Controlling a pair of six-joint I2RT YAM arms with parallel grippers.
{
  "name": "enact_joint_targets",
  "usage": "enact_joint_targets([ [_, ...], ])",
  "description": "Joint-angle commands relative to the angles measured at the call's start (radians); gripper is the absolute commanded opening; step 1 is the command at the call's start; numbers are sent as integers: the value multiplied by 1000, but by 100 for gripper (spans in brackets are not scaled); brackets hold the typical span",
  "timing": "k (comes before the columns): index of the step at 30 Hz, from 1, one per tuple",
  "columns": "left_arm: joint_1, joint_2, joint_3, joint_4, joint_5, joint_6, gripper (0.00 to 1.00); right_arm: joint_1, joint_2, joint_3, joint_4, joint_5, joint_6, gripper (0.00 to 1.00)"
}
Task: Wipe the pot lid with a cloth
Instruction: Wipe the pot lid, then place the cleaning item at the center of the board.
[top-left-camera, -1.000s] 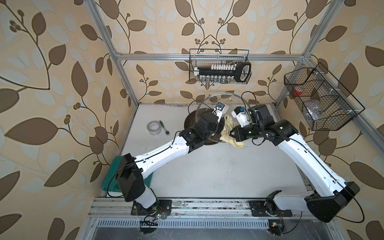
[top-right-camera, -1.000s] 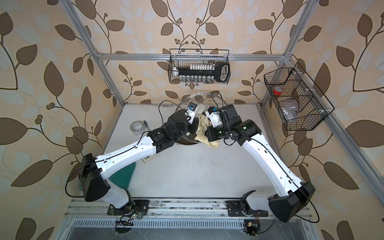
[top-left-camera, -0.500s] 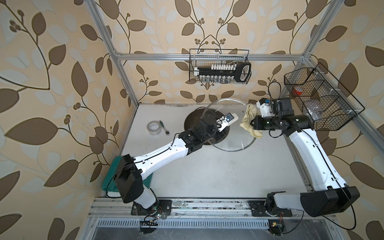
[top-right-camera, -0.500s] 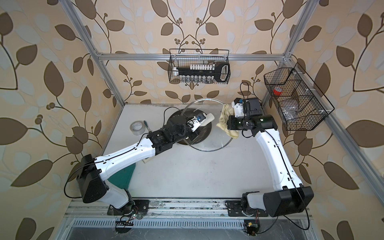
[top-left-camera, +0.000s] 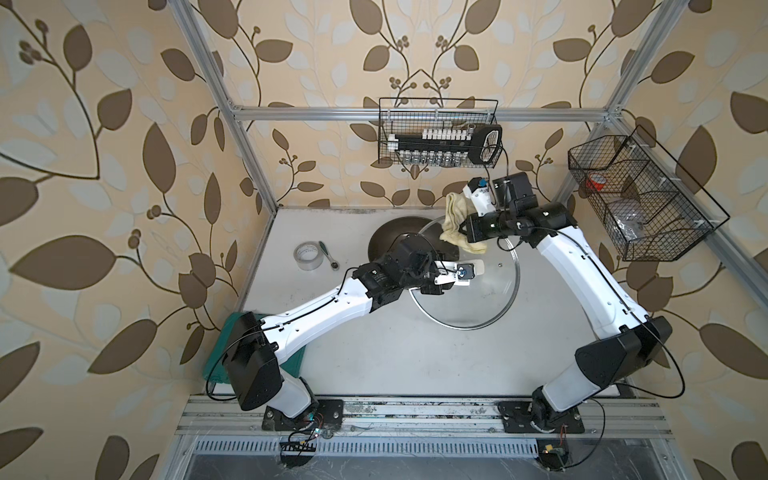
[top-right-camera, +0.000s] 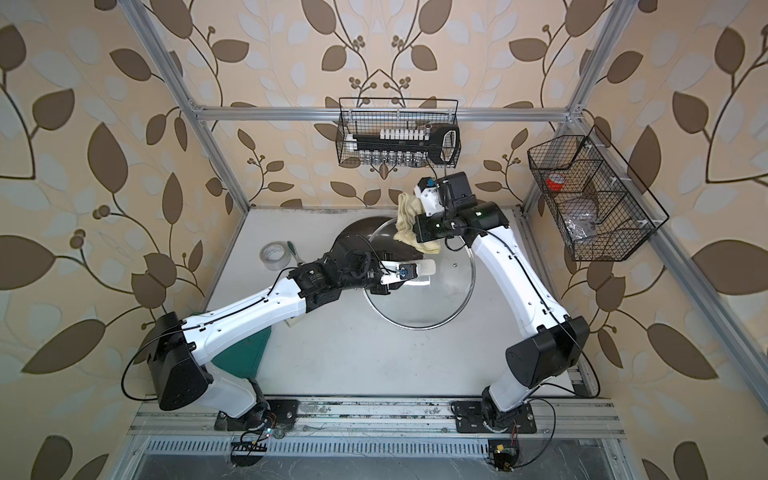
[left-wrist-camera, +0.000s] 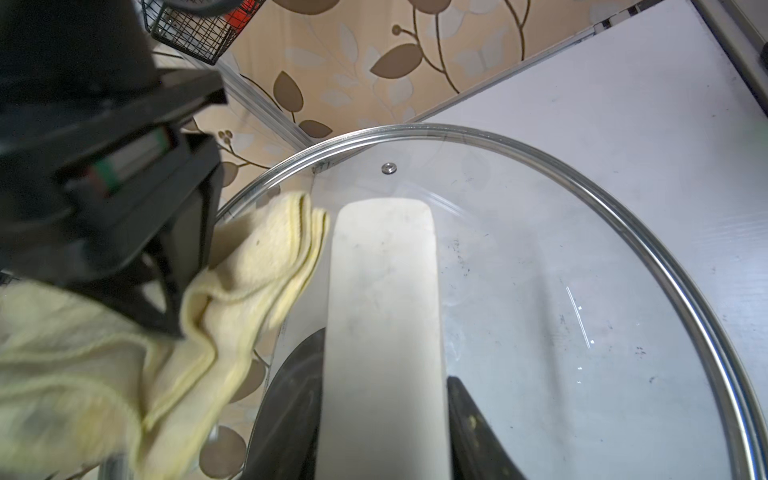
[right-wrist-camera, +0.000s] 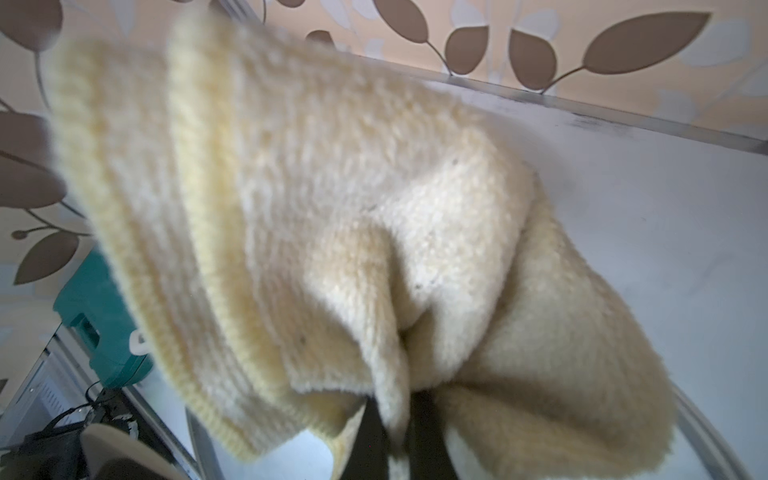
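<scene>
I will next move my right gripper off the lid, down to the bare tabletop below it, past the lid's rim (top-left-camera: 531, 299), to release the fold.
The pot lid (top-left-camera: 490, 291) (top-right-camera: 440, 291) is a clear glass disc with a metal rim, facing up and partly over the dark frying pan (top-left-camera: 390, 237). My left gripper (top-left-camera: 444, 278) (left-wrist-camera: 384, 449) is shut on the lid's cream bar handle (left-wrist-camera: 382, 291). The pale yellow cloth (top-left-camera: 455, 224) (top-right-camera: 409, 226) (right-wrist-camera: 332, 208) hangs bunched from my right gripper (top-left-camera: 462, 229) (right-wrist-camera: 395, 432), which is shut on a fold of it. The cloth (left-wrist-camera: 249, 270) lies against the lid's far rim beside the handle. It hides most of the right fingers.
A tape roll (top-left-camera: 308, 257) and a small green-handled tool (top-left-camera: 328, 254) lie left of the pan. A green case (top-left-camera: 226, 353) sits under the left arm's base. Wire baskets hang on the back wall (top-left-camera: 438, 137) and the right wall (top-left-camera: 640, 199).
The lid has come down from a raised tilt to lie flatter and nearer the front. The right gripper took the cloth off the lid's middle, out to the right, then to the far rim.
</scene>
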Motion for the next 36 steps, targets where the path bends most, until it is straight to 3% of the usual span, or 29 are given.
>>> enact_joint_targets([
  [1,-5,-101,75,325,20,14,0,32,19,47,1,21,11,0],
  [11,-4,-127,14,385,-167,-225,0,-182,-112,-77,23,38,86,0],
  [17,1,-141,0,382,-374,-494,0,-307,-253,-201,46,53,132,0],
  [22,23,-149,-23,374,-485,-643,0,-365,-349,-287,50,97,158,0],
  [30,140,-208,-96,390,-473,-882,0,-374,-404,-443,86,99,170,0],
  [36,199,-249,-128,396,-459,-921,0,-373,-368,-608,168,70,201,0],
])
